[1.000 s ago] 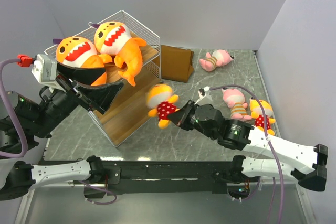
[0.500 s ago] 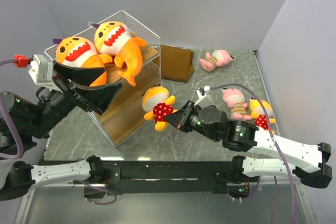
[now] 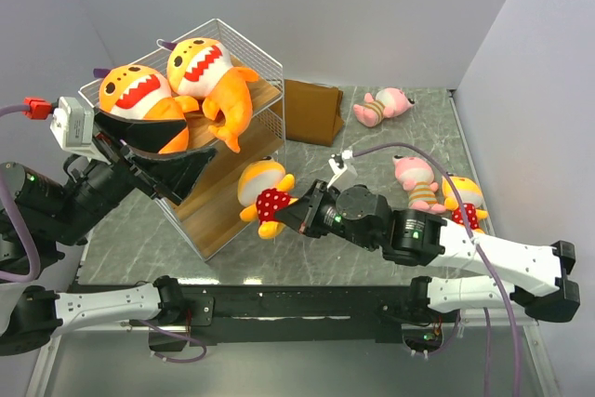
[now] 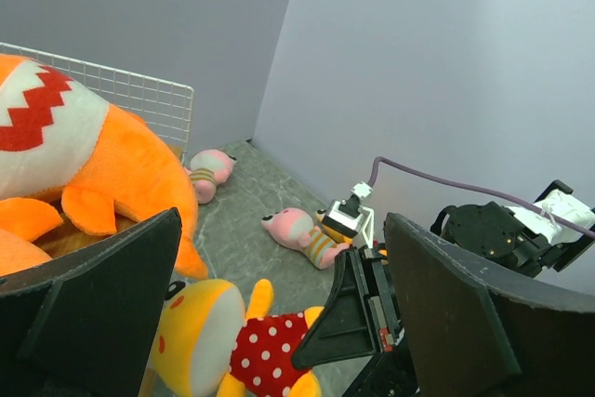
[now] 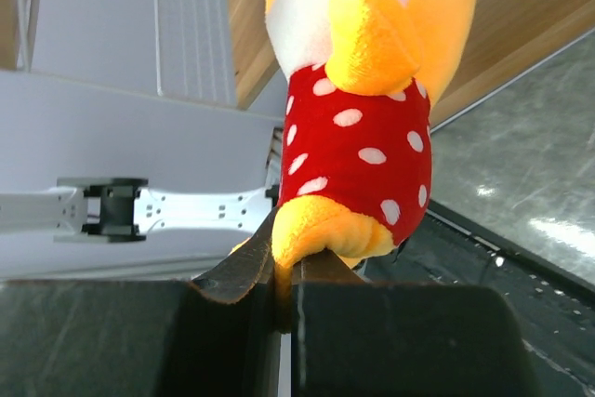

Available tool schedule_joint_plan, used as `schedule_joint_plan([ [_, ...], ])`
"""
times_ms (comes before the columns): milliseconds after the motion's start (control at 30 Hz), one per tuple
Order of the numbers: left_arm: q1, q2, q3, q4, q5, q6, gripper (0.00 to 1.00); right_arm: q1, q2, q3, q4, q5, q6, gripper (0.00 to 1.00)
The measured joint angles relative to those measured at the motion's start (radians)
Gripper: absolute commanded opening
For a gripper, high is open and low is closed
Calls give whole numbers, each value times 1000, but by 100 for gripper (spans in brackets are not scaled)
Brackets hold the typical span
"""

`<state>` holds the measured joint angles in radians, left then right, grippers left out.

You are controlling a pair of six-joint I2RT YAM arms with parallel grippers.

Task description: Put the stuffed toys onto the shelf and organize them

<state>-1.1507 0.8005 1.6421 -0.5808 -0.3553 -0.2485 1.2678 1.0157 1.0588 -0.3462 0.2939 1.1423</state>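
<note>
The empty wooden board below the sharks lies to my right gripper's left in the top view, so I need to carry the orange-headed toy headfirst onto it and release.
My right gripper [image 3: 292, 214] [image 5: 286, 278] is shut on a foot of a small orange-headed toy in a red dotted dress [image 3: 263, 194] [image 5: 358, 141] [image 4: 216, 346]. It holds the toy in the air at the open front of the shelf [image 3: 232, 194], a tilted white wire rack with wooden boards. Two big orange sharks [image 3: 139, 90] [image 3: 212, 72] lie on the shelf's top. To the left of the held toy, my left gripper [image 3: 172, 151] [image 4: 279, 230] stands open and empty. Two pink toys [image 3: 384, 104] [image 3: 416, 181] and a second orange-headed toy [image 3: 465, 200] lie on the table.
A brown folded bag [image 3: 311, 111] stands just right of the shelf at the back. Grey walls close in the table at the back and right. The right arm [image 3: 437, 239] stretches across the table's front half.
My right gripper has carried the dotted toy leftward and a little nearer, up to the shelf's front. The left arm shifted slightly at first, then stayed still and open.
</note>
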Motion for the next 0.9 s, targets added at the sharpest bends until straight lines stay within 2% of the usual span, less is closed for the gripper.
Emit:
schedule_joint_plan([
  [267,0,-1,8,1,0,0,96,46,20,49,-22,0,-3,0],
  [900,0,2,14,1,0,1,96,81,13,53,-32,-15,10,0],
])
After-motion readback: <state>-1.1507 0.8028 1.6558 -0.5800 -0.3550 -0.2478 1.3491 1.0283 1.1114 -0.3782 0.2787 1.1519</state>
